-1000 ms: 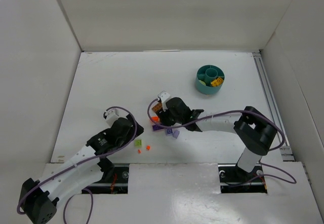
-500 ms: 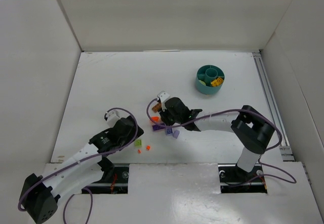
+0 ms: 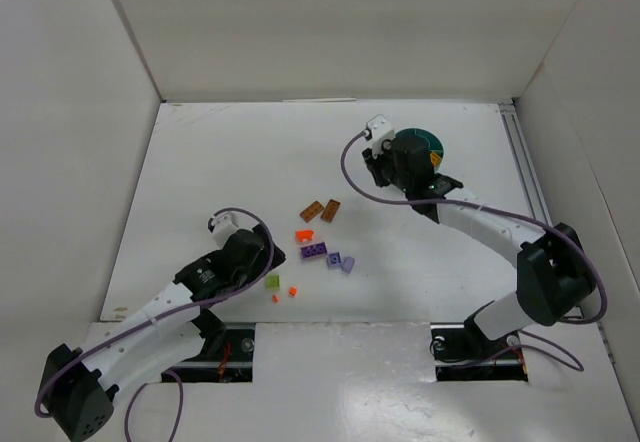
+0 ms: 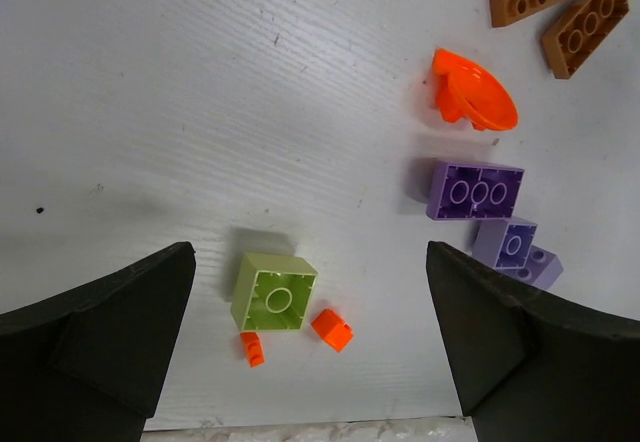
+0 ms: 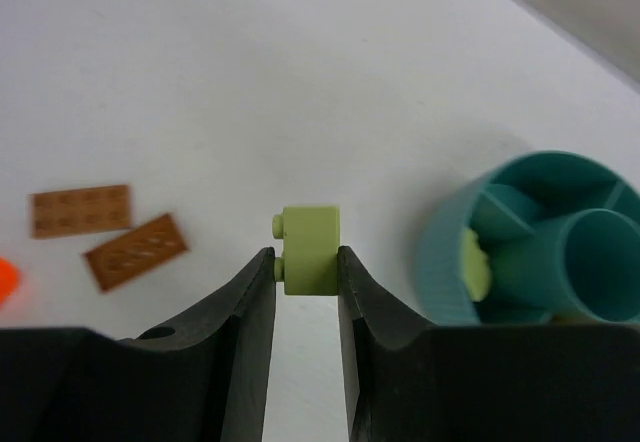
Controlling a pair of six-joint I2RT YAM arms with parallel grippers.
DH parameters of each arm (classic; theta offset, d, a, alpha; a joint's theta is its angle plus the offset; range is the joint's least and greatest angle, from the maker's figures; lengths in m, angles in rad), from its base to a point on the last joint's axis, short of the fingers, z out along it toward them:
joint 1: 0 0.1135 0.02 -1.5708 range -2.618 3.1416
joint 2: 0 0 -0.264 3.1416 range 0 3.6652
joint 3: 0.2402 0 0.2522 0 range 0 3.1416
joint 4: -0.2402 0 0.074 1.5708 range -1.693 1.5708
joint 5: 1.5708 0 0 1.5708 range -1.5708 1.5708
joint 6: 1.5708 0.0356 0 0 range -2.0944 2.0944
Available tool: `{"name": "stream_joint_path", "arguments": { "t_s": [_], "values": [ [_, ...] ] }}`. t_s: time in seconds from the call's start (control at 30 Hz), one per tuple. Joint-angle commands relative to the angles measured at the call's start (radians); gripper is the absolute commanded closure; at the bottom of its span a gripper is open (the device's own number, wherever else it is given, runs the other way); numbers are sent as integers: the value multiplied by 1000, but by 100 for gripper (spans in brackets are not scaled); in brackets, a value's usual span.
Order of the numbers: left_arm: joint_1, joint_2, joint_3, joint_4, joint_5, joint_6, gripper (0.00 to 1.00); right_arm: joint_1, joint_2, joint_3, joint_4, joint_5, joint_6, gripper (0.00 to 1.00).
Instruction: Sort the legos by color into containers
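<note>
The robot's right gripper will next swing to the right in its wrist view, over one container of the teal dish, because that container holds a green piece.
My right gripper is shut on a small light green lego, held above the table just left of the round teal dish. One of the dish's containers holds another green piece. From above, the right gripper covers part of the dish. My left gripper hangs open over a larger green lego and two tiny orange ones. Further out lie an orange curved piece, a purple lego, lavender ones and brown plates.
White walls enclose the table on the left, back and right. A rail runs along the right edge. The loose legos are grouped mid-table, between the two arms.
The right gripper left the pile with the light green lego and swung up and right to the dish. The left arm has hardly moved.
</note>
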Motion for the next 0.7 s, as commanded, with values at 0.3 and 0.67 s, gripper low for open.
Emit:
{"name": "stream_joint_path", "arguments": {
  "t_s": [0.3, 0.67],
  "values": [
    [-2, -5, 97, 15, -58, 81, 0, -188, 188, 270, -180, -19, -234, 78],
    [-2, 25, 97, 15, -48, 90, 0, -216, 223, 284, -223, 113, -234, 77]
  ]
}}
